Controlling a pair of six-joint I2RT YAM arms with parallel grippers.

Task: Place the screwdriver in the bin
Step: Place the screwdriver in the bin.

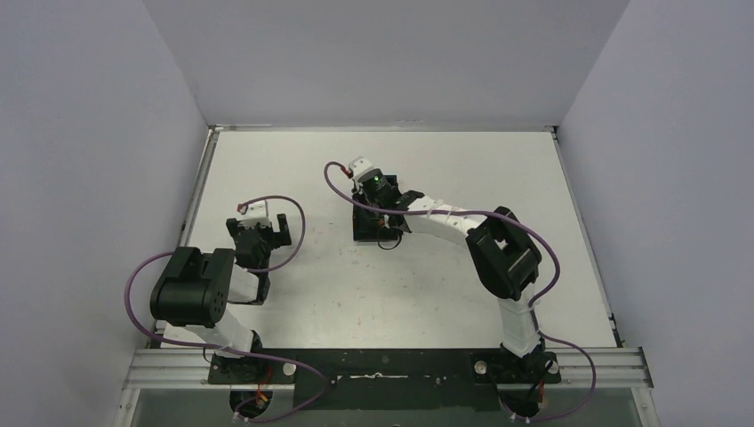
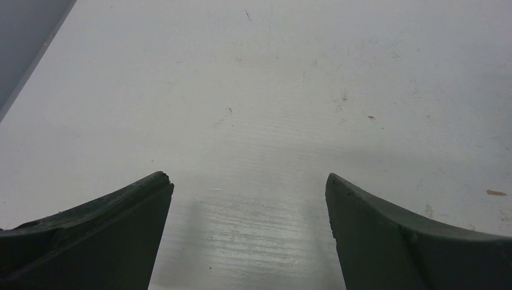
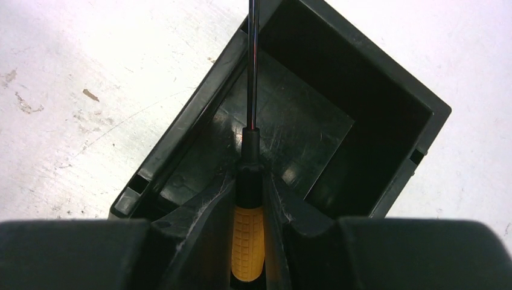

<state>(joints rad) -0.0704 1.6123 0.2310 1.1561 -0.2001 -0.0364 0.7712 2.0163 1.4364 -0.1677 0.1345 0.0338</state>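
My right gripper releases the screwdriver [image 3: 248, 241] next, since the orange handle of the screwdriver is between the bin's sides.
My right gripper [image 3: 249, 181] is shut on the screwdriver [image 3: 248, 241]. Its orange handle sits between the fingers and its thin dark shaft [image 3: 252, 66] points forward past the far-left wall of the bin. The black open-top bin [image 3: 386, 90] lies directly below the gripper, turned at an angle. In the top view the right gripper [image 1: 384, 211] hovers over the bin [image 1: 363, 233] near the table's middle; the screwdriver is hidden there. My left gripper [image 1: 260, 233] is open and empty at the left, and in the left wrist view [image 2: 249, 181] it is low over bare table.
White table [image 1: 445, 285] with grey walls at back and both sides. The right arm's elbow [image 1: 502, 253] rises over the right half of the table. Purple cables loop around both arms.
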